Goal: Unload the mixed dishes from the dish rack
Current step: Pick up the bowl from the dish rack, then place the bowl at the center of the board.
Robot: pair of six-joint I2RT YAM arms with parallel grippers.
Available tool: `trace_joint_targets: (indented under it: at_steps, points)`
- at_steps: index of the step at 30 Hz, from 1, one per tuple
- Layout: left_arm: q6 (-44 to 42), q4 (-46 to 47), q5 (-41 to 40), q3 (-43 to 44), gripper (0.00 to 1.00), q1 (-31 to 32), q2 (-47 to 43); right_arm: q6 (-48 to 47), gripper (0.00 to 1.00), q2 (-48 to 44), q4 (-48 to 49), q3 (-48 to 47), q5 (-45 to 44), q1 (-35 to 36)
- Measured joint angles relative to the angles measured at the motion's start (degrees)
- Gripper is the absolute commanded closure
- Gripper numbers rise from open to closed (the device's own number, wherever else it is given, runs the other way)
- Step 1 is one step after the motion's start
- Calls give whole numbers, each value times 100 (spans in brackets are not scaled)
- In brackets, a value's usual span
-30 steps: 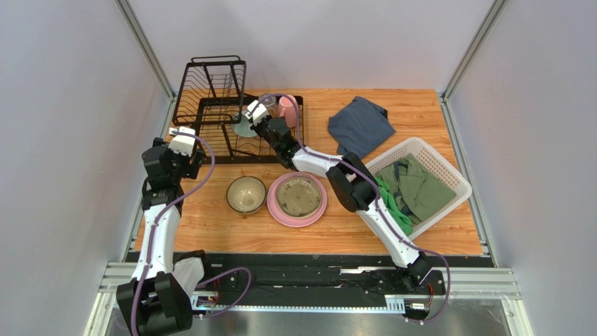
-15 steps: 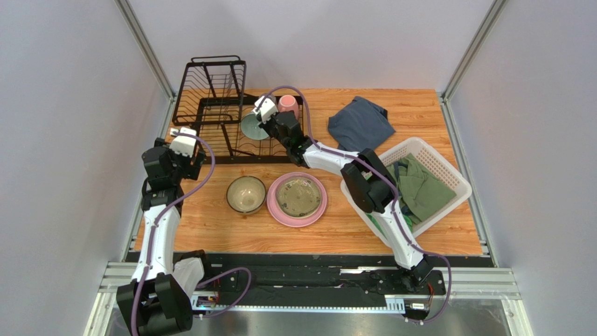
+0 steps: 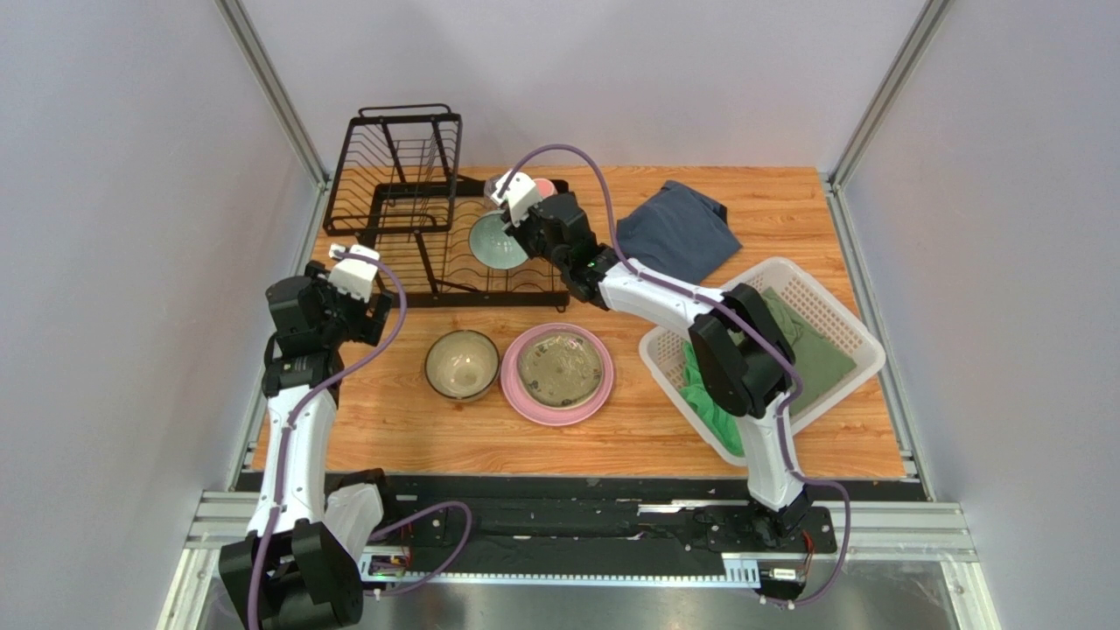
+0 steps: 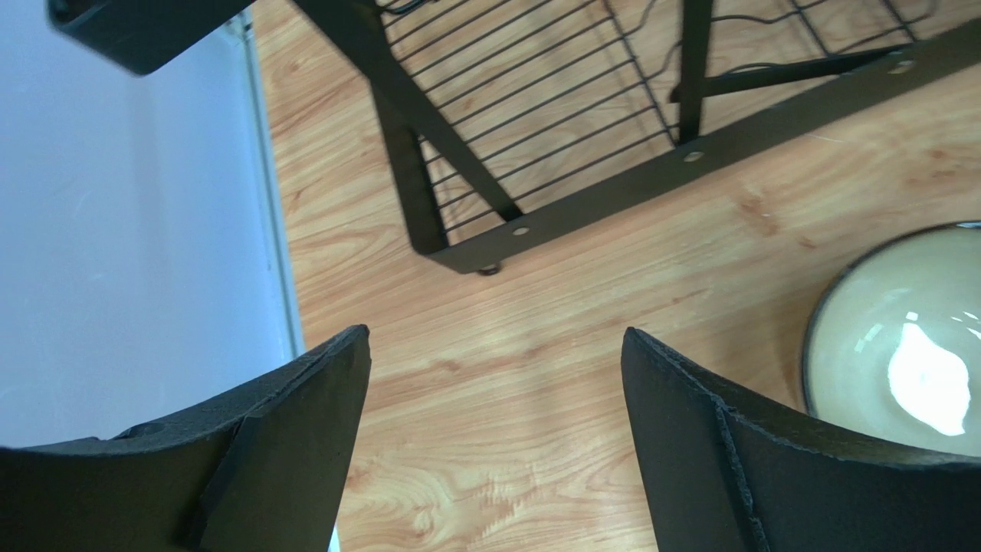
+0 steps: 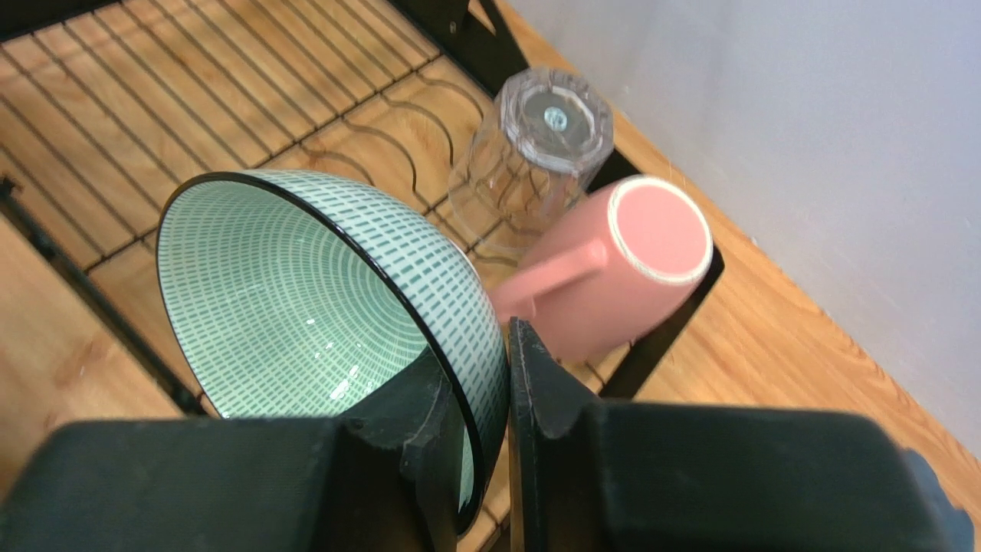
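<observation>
The tan-olive bowl [image 3: 462, 364] is empty, below my right gripper and nearer my base. My right gripper will next move back and then down, and release the teal bowl inside it.
My right gripper [image 3: 515, 234] [image 5: 493, 380] is shut on the rim of the pale teal bowl [image 3: 496, 242] [image 5: 311, 305] and holds it tilted above the black dish rack [image 3: 395, 197] [image 5: 138, 104]. A pink mug [image 5: 628, 259] [image 3: 543, 190] and a clear glass tumbler [image 5: 524, 161] lie in the rack behind it. The tan-olive bowl [image 3: 462, 364] [image 4: 904, 334] sits on the table. The cream plate [image 3: 559, 366] lies on the pink plate [image 3: 515, 390] beside it. My left gripper [image 3: 358, 299] [image 4: 495, 391] is open and empty over bare table, near the rack's front left corner [image 4: 461, 247].
A white lattice basket [image 3: 815, 295] with green clothes stands at the right. A folded blue-grey cloth [image 3: 676, 234] lies at the back right. The left wall post [image 4: 271, 219] runs close beside my left gripper.
My right gripper has carried the teal bowl to the right and a little up over the rack, its elbow swinging right. My left gripper has shifted slightly to the right.
</observation>
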State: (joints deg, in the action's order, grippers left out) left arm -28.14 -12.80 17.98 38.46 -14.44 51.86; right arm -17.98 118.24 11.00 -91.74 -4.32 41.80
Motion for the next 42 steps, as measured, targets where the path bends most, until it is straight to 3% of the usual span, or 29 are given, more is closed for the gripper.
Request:
trace_joint_targets:
  at_steps: [12,24,33,42]
  points:
    - [-612,-1110,905,256,14,203,-151,404,100,-1102,-2328,234,966,-61]
    - [-925,-1436,706,229,12,208,-501,907,100,-1202,-4203,-299,2124,258]
    - [-1036,-1475,363,-74,11,168,-542,1329,100,-505,-4441,-1145,2583,625]
    - [-1029,-1335,179,-317,11,-37,-566,1567,100,229,-4489,-1357,2597,839]
